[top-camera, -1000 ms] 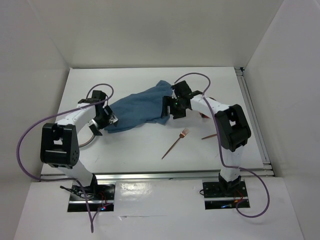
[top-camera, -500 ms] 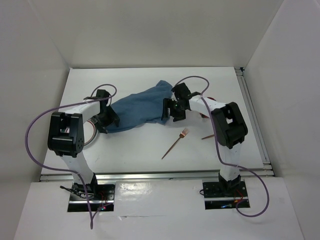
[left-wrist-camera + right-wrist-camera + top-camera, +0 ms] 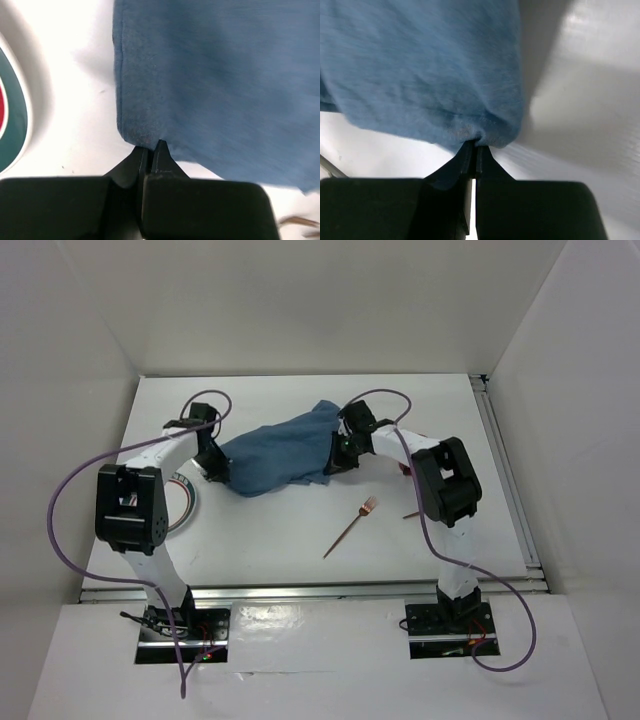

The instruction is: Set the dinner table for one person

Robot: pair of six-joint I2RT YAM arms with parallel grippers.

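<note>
I should next lift my left gripper, move it outward toward the table's far edge and let go while still high above the table, since the mat [image 3: 280,448] lies crumpled.
A crumpled blue cloth mat [image 3: 280,448] lies in the middle of the white dinner table [image 3: 270,535]. My left gripper [image 3: 216,468] is shut on the mat's near left corner; in the left wrist view the fingertips [image 3: 151,146] pinch the blue hem [image 3: 140,135]. My right gripper [image 3: 338,461] is shut on the mat's near right edge, and in the right wrist view the cloth [image 3: 425,65] bunches into the closed tips [image 3: 475,145]. A copper fork [image 3: 350,526] lies on the table in front of the mat.
A white plate with a green and red rim [image 3: 188,508] sits at the left, partly under my left arm, and shows at the left edge of the left wrist view [image 3: 11,125]. A second copper utensil [image 3: 412,512] pokes out from under my right arm. White walls stand on three sides.
Both grippers went from open to shut on the blue cloth mat. Both moved a little towards the far side, and the mat's near corners lifted and bunched.
</note>
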